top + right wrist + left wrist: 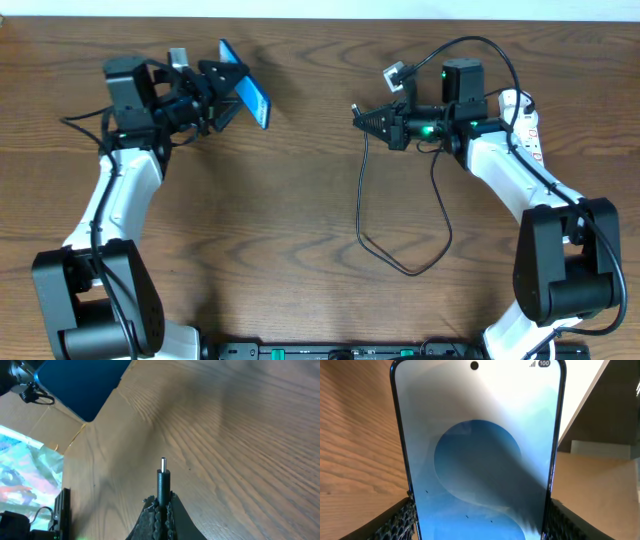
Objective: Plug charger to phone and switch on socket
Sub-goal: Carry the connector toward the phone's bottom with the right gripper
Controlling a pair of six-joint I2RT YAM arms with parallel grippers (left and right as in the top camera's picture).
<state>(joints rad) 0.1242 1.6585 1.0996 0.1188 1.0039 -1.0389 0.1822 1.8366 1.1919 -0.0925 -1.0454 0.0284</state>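
Bare wood is below my right gripper, so it should next tilt its fingers down and lower toward that clear tabletop beside the cable to release the charger plug point(162, 477).
My left gripper point(222, 88) is shut on the phone point(246, 97) and holds it tilted above the table at the upper left. Its blue screen with a darker blue circle fills the left wrist view point(477, 455), my fingers point(477, 525) pressing both long edges. My right gripper point(364, 118) is shut on the charger plug point(162, 477), whose silver tip points left toward the phone point(82, 382), a wide gap between them. The thin black charger cable point(400, 262) loops down over the table. The white socket point(528, 122) lies at the far right behind my right arm.
The wooden table point(300, 230) spans the view. The arm bases point(100, 310) stand at the front corners. A cardboard wall point(30, 415) and a dark device point(62, 510) show at the left in the right wrist view.
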